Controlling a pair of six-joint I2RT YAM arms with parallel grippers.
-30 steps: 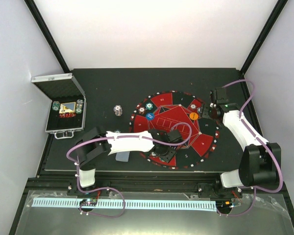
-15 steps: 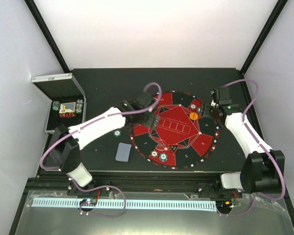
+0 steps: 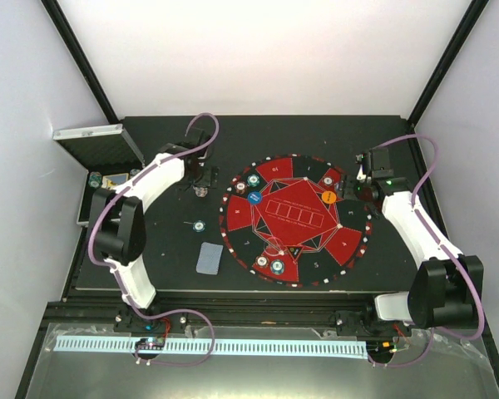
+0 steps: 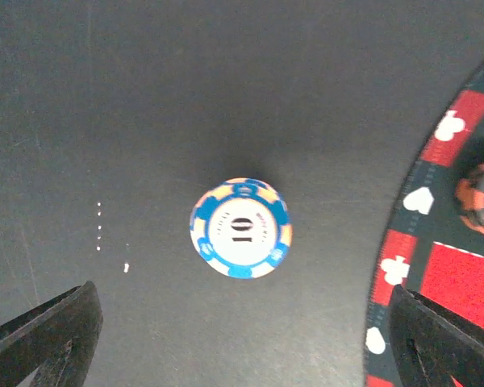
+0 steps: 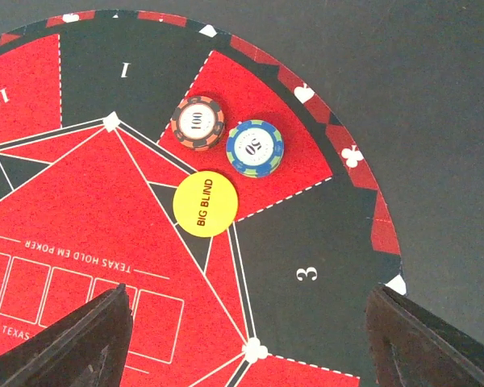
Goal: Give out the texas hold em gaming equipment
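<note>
I should next lower my left gripper and close it around the stack's blue-and-white top chip [image 3: 201,191] [image 4: 240,228], because that chip is below it, midway between the open fingers.
My left gripper [image 3: 201,178] hangs open over a blue-and-white chip marked 10 [image 4: 241,227], the top of a small stack [image 3: 201,192] on the black table left of the round red-and-black mat [image 3: 316,241]. Nothing is between its fingers [image 4: 48,339]. My right gripper [image 3: 355,189] is open above the mat's sector 3, empty. Ahead of it lie a red-and-black 100 chip [image 5: 198,122], a blue 50 chip [image 5: 255,147] and a yellow BIG BLIND button [image 5: 205,203]. Two chips [image 3: 269,264] sit on the mat's near edge. A grey-blue card pile [image 3: 209,258] lies left of the mat.
An open silver case [image 3: 108,166] with chips in black foam stands at the far left. A lone chip [image 3: 199,224] lies on the table between the stack and the cards. Teal chips [image 3: 254,181] and a blue button [image 3: 254,198] sit on the mat's upper left.
My left arm swung from the mat's near part back and left to the stack, and its jaws opened wide. Two chips now show on the mat's near edge. The right arm barely moved.
</note>
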